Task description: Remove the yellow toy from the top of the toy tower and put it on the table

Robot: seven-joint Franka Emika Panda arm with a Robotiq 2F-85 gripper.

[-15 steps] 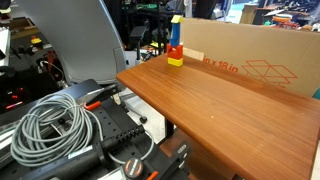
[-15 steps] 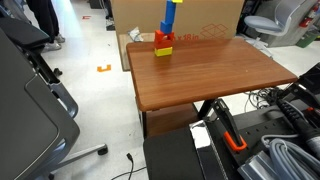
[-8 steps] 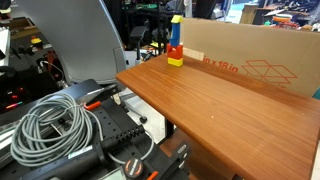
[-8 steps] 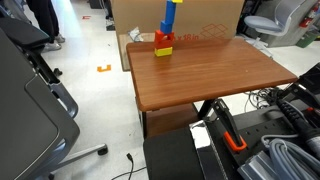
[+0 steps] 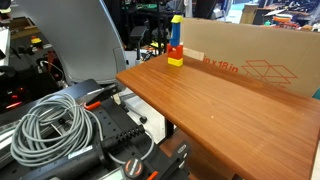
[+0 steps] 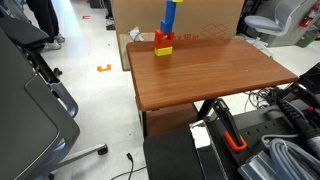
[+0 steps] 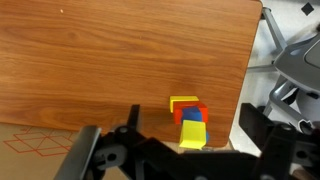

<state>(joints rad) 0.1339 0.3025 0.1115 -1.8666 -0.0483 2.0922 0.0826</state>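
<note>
I will next move my gripper outward and lower it over the yellow toy (image 5: 176,18) (image 7: 192,133) atop the blue block and close on its sides, as the open fingers are still too high and short of it.
The toy tower (image 5: 175,45) stands at the far corner of the table (image 5: 220,110), just in front of a cardboard box. It is a wide yellow block, a red one, then a tall blue one. The yellow toy (image 5: 176,18) sits on top of it. The tower also shows in an exterior view (image 6: 165,35), its top at the frame edge. In the wrist view I look straight down on the yellow toy (image 7: 192,133), near the table's (image 7: 100,60) edge. My gripper (image 7: 172,142) is open and empty above it, one finger on each side. The gripper does not show in the exterior views.
A tan cardboard box (image 5: 250,60) with red print stands behind the table and the tower; it also shows in an exterior view (image 6: 140,15) and the wrist view (image 7: 30,150). A coil of grey cable (image 5: 50,125) and dark equipment lie below the table's near side.
</note>
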